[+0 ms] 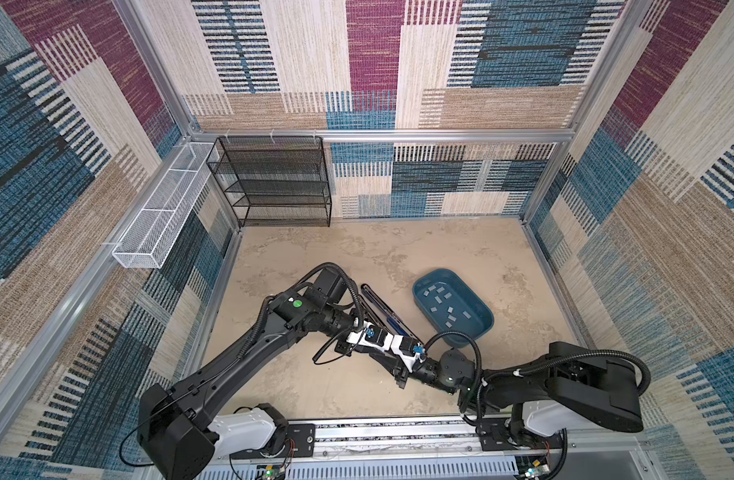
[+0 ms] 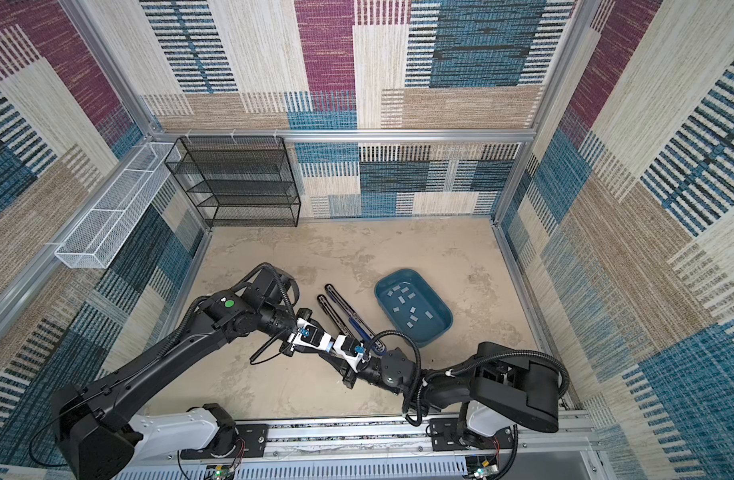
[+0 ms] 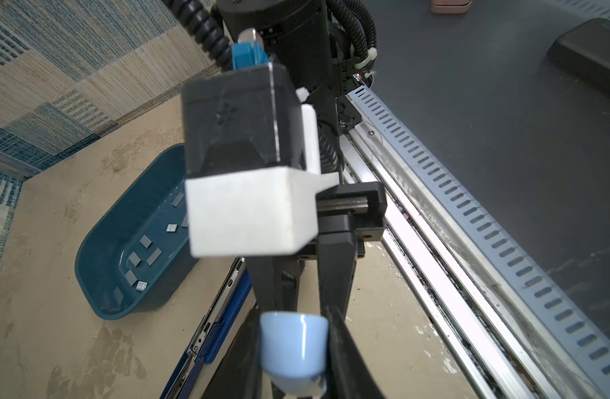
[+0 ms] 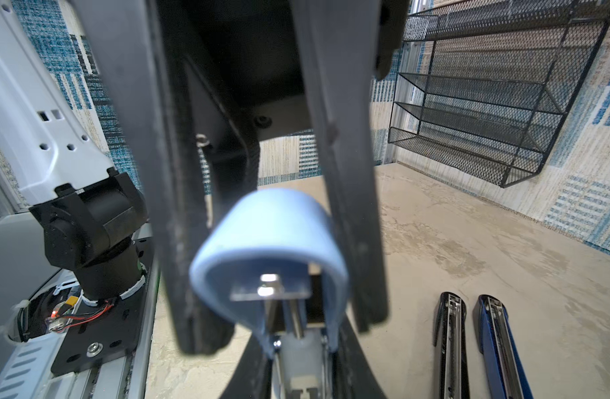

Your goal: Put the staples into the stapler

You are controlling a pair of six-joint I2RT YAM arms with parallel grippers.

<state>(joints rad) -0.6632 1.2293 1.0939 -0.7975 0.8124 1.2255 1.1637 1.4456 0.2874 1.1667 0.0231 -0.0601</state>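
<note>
The robot's right gripper will next tilt and move down to the bare tabletop (image 1: 364, 366) beside the black stapler and release the light blue stapler, because it is still above the table.
A light blue stapler (image 3: 293, 349) is held above the table between both arms, near the front middle. My left gripper (image 3: 295, 331) is shut on one end of it. My right gripper (image 4: 296, 342) is shut on the same stapler (image 4: 272, 224) from the opposite side, with the left gripper's fingers (image 4: 345, 207) clamped just ahead of mine. The stapler's metal inner channel faces the right wrist camera. The staples (image 1: 444, 307) are small grey strips, several of them loose in a teal tray (image 1: 434, 272) behind the right arm, also seen in the left wrist view (image 3: 145, 252). In both top views the wrist cameras hide the stapler.
A black stapler (image 4: 450, 342) and a dark blue stapler (image 4: 497, 345) lie opened flat side by side on the table, between the left arm and the tray (image 2: 398, 271). A black mesh shelf (image 1: 274, 183) and a white wire basket (image 1: 157, 216) stand at the back left.
</note>
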